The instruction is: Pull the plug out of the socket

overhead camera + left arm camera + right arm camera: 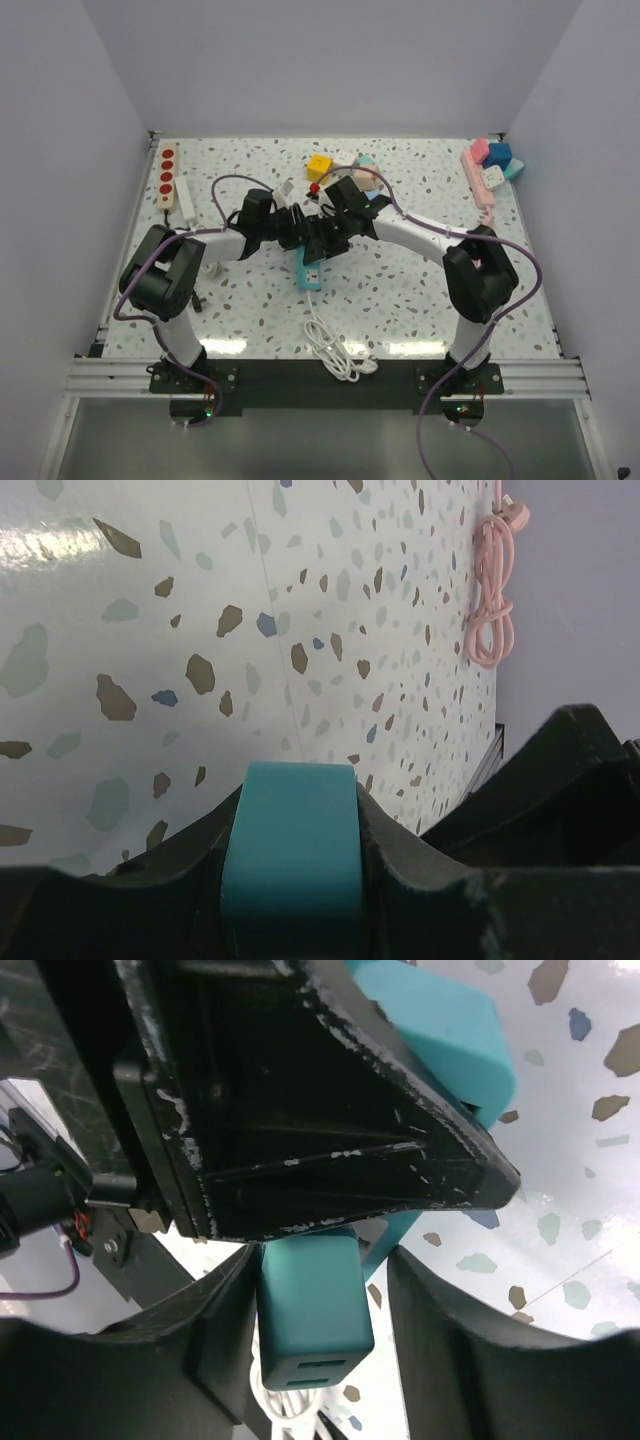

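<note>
I will carry the socket to the left in the top view with my left gripper, then lower and release it on the bare tabletop by the power strip.
A teal socket strip lies mid-table, where both arms meet over it. My left gripper is shut on the strip's teal body, with both fingers pressed to its sides. In the right wrist view a teal cube plug with two slots in its end sticks out from under the left gripper's black housing. My right gripper straddles this plug. Its left finger touches the plug, and a gap shows before the right finger. A white cable coils toward the table's near edge.
A white power strip with red sockets lies at the far left. A yellow cube and a white adapter sit behind the arms. Pink and blue blocks stand at the back right, and a pink cable is coiled near them.
</note>
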Available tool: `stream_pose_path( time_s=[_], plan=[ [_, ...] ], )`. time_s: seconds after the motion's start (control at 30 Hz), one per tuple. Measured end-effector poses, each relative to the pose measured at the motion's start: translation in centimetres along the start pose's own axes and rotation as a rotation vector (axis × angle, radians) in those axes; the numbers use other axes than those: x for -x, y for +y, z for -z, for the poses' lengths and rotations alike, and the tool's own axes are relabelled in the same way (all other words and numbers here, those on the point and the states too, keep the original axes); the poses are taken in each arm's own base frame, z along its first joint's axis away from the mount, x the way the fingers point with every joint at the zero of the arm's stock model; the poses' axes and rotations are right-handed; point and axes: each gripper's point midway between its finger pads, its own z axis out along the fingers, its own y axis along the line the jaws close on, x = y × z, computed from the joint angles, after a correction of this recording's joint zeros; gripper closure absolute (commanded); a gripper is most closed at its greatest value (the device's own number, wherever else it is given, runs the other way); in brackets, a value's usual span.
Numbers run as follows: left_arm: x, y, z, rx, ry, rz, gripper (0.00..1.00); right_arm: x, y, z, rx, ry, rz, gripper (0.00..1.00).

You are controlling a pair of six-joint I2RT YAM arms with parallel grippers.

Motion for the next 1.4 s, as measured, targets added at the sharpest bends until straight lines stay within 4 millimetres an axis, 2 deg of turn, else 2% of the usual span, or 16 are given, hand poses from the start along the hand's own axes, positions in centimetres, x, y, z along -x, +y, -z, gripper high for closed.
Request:
stream_pose_path(
  time_s=[0.07, 0.1, 0.17, 0.37, 0.47, 0.5, 0.53, 0.57, 0.93, 1.03, 1.2, 1.23, 1.3, 1.37, 1.4],
  plan=[
    [0.1, 0.1, -0.1, 0.004, -0.007, 0.0, 1.0, 0.2, -0.1, 0.2, -0.001, 0.001, -0.017, 0.73],
    [0.2, 0.0, -0.1, 0.002, -0.009, -0.001, 1.0, 0.2, 0.0, 0.2, -0.003, 0.005, -0.022, 0.89],
    [0.3, 0.0, -0.1, 0.001, -0.012, -0.004, 1.0, 0.3, 0.0, 0.2, -0.007, 0.011, -0.025, 1.0],
    [0.1, 0.4, -0.3, 0.011, -0.01, -0.003, 1.0, 0.1, -0.1, 0.4, -0.017, 0.027, -0.029, 1.0],
    [-0.5, 1.4, -0.7, 0.03, 0.008, -0.001, 1.0, -0.1, 0.0, 0.6, -0.018, 0.034, -0.023, 0.83],
    [-0.8, 1.8, -0.9, 0.039, 0.019, 0.006, 1.0, -0.2, 0.0, 0.7, -0.017, 0.033, -0.017, 0.82],
    [-1.1, 2.1, -1.1, 0.042, 0.031, 0.017, 1.0, -0.2, -0.1, 0.8, -0.031, 0.032, -0.026, 0.85],
    [-1.2, 2.1, -1.2, 0.039, 0.034, 0.022, 1.0, -0.4, -0.3, 0.8, -0.039, 0.036, -0.03, 1.0],
    [-1.3, 2.0, -1.3, 0.032, 0.036, 0.017, 1.0, -0.4, -0.8, 1.1, -0.042, 0.039, -0.051, 1.0],
    [-1.4, 2.2, -1.3, 0.039, 0.039, 0.013, 1.0, 0.5, -1.3, 3.8, -0.001, 0.004, -0.086, 1.0],
    [-1.4, 2.7, -1.1, 0.049, 0.039, 0.018, 1.0, 4.6, -4.6, 14.4, -0.027, -0.321, -0.156, 1.0],
    [-1.3, 2.9, -1.0, 0.051, 0.038, 0.021, 1.0, 5.0, -4.7, 15.7, -0.043, -0.365, -0.155, 1.0],
    [-1.2, 3.1, -0.8, 0.057, 0.037, 0.027, 1.0, 5.7, -4.5, 16.9, -0.062, -0.415, -0.142, 1.0],
    [-0.7, 3.6, -0.4, 0.075, 0.04, 0.038, 1.0, 6.3, -4.9, 16.6, -0.095, -0.417, -0.146, 1.0],
    [-0.2, 3.9, 0.0, 0.09, 0.041, 0.045, 1.0, 6.6, -5.8, 15.8, -0.123, -0.403, -0.159, 1.0]
  ],
)
